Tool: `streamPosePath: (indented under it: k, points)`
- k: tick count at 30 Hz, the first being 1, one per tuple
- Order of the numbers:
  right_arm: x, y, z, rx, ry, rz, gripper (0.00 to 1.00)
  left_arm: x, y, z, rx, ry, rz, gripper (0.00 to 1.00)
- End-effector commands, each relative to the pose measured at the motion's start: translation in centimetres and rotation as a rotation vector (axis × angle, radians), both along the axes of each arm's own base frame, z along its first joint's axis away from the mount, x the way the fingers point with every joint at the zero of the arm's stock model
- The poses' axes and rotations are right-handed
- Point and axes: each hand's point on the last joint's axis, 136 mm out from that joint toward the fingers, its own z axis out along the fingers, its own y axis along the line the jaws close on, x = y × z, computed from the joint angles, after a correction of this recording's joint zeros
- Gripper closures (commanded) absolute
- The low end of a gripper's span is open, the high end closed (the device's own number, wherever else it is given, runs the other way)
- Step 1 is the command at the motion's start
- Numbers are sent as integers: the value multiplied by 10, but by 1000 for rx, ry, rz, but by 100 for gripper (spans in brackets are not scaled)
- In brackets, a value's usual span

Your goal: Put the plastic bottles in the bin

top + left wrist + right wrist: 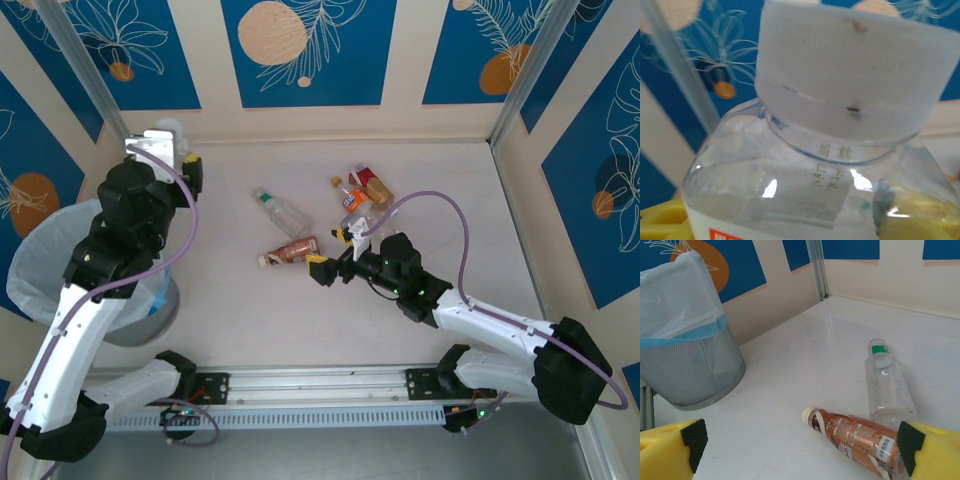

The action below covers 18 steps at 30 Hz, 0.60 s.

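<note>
My left gripper holds the clear bottle still beyond the bin's rim, so next it should swing sideways and back over the bin's opening, then go down and let go of the bottle.
My left gripper is raised at the back left corner, beyond the bin, and is shut on a clear bottle with a white cap. Its yellow fingers flank the bottle's body. My right gripper stands open low over the table, with the brown-labelled bottle lying just ahead, near its right finger. A clear bottle with a green cap lies beyond it. Several more bottles lie in a cluster at the back centre. The grey mesh bin has a translucent white bag.
Blue and cream patterned walls close in the table at the back and sides, with metal posts in the corners. The bin stands on the table's left side. Bare table lies between the bottles and the bin.
</note>
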Motion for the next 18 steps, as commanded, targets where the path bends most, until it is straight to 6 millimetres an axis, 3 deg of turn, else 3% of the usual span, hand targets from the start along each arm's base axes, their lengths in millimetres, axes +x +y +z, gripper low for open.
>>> streamPosePath:
  k: [1,5,11,18]
  points:
    - [4,5,17,16,-44,-5,0,-6,46,36,26,-95,230,100]
    - [5,6,17,10,-47,-2,1,-9,90,35,51,-56,452,100]
    - [5,9,14,1,-45,6,1,-14,133,7,7,12,610,100]
    - [4,8,11,-16,-45,8,0,-37,189,-24,-73,24,827,100]
